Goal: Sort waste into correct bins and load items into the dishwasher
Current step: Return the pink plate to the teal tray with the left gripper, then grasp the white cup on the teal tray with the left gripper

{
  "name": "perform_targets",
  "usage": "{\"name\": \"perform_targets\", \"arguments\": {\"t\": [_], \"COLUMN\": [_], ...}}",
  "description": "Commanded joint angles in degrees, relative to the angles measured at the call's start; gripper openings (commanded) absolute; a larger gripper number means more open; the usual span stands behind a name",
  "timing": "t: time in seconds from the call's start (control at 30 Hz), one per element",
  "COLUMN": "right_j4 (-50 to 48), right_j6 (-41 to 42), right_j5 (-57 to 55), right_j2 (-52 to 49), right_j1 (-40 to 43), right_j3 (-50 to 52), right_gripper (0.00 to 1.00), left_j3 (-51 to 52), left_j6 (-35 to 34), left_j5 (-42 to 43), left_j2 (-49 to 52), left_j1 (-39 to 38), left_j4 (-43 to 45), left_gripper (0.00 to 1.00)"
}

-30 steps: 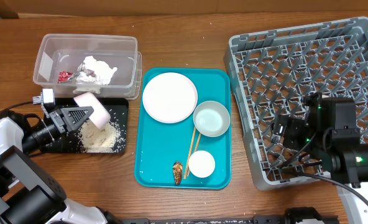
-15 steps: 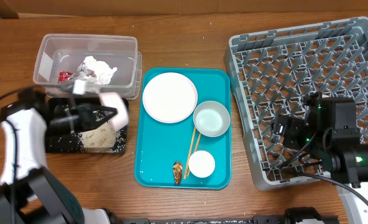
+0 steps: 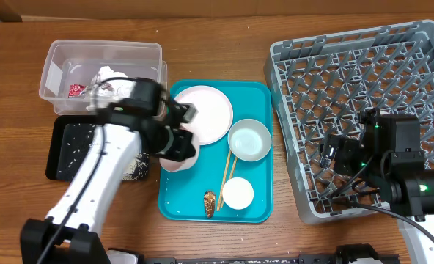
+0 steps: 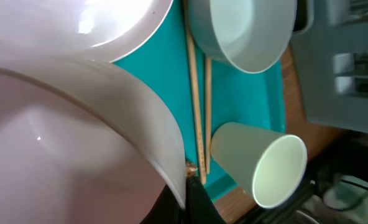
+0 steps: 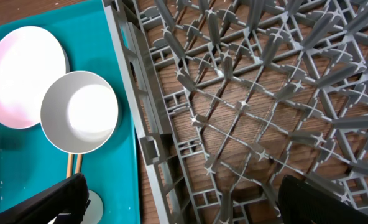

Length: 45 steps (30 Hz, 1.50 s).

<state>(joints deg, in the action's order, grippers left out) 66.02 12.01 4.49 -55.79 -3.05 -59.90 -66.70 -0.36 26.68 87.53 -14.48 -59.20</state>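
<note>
The pinkish bowl (image 3: 180,160) will go down next onto the teal tray (image 3: 259,94), as my left gripper lowers it into the free spot between the white plate and the brown scrap.
My left gripper (image 3: 174,144) is shut on the rim of the pinkish bowl (image 3: 180,160), which it holds above the left side of the teal tray (image 3: 259,94). In the left wrist view the bowl (image 4: 59,143) fills the left, its rim pinched between my fingers (image 4: 199,208). On the tray sit the white plate (image 3: 204,111), grey-blue bowl (image 3: 249,139), cup (image 3: 238,193), chopsticks (image 3: 228,172) and a brown scrap (image 3: 210,203). Over the grey dish rack (image 3: 363,66) my right gripper (image 5: 190,205) stands open and holds nothing.
The clear tub (image 3: 59,55) at the back left holds the crumpled napkin (image 3: 114,78) and the red wrapper (image 3: 75,89). The black tray (image 3: 74,143) in front of it carries scattered rice (image 3: 134,167). My left arm stretches across that tray.
My left arm swung right, carrying the pinkish bowl from above the black tray to over the teal tray's left side. The right arm stayed still.
</note>
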Motion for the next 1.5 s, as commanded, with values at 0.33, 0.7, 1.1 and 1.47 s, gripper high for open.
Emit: {"name": "perform_targets", "arguments": {"t": [0.33, 0.7, 1.1, 1.47], "right_j4": [-0.33, -0.28, -0.33, -0.28], "right_j6": [0.0, 0.0, 0.0, 0.0], "right_j5": [0.09, 0.09, 0.07, 0.09], "right_j2": [0.09, 0.09, 0.09, 0.09], "right_j1": [-0.2, -0.2, -0.2, -0.2], "right_j3": [-1.62, -1.62, -1.62, -1.62], "right_gripper": [1.0, 1.0, 1.0, 1.0], "left_j3": [-0.85, -4.42, -9.11, -4.7], "left_j6": [-16.48, -15.04, -8.39, -10.14], "left_j5": [-16.15, -12.59, -3.87, -11.61], "left_j2": [9.86, 10.12, 8.26, 8.37], "left_j1": [-12.83, -12.92, -17.7, -25.27], "left_j4": [1.95, 1.07, -2.49, -5.07], "left_gripper": [0.04, 0.68, 0.62, 0.59]}}
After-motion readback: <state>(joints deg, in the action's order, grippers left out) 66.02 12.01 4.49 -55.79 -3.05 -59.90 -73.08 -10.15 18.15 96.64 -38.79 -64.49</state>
